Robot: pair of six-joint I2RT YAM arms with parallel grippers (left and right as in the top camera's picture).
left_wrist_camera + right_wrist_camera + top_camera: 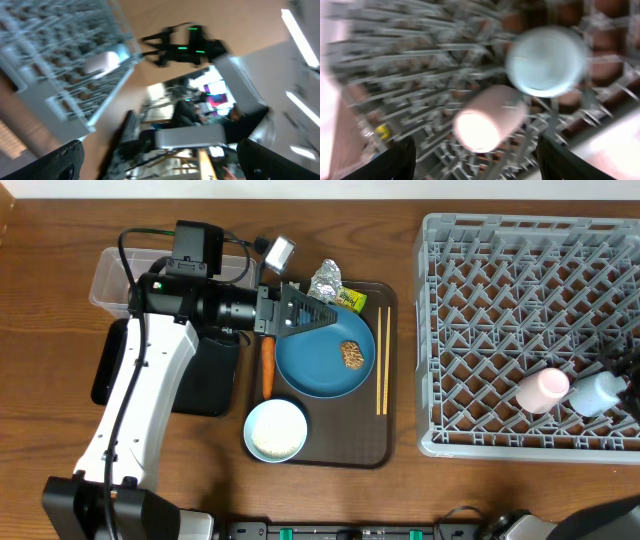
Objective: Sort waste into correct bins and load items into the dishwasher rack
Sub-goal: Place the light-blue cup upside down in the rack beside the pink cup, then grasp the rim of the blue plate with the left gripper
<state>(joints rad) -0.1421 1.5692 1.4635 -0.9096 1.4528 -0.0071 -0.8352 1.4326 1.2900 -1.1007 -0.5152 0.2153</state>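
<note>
I need to turn my left gripper's fingers downward first, since they point toward the grey rack, to lower onto the blue plate's rim (280, 364) beside the carrot.
My left gripper (300, 315) hovers open over the upper left rim of the blue plate (320, 365), which carries a brown food lump (351, 354). In the blurred left wrist view its fingers (70, 160) stand wide with nothing between them. An orange carrot (268, 367) lies left of the plate, and a white bowl (276, 430) with rice sits below it. Chopsticks (380, 360) lie to the plate's right. In the grey rack (500, 260), the pink cup (487, 122) and light blue cup (547, 60) rest side by side. My right gripper (477, 165) is opening just right of the light blue cup, clear of it.
A foil ball (326, 280) and a yellow-green wrapper (352, 301) sit at the back of the brown serving tray (340, 452). The clear tub (110, 275) and the black tray (205, 385) lie at the left, partly under my left arm.
</note>
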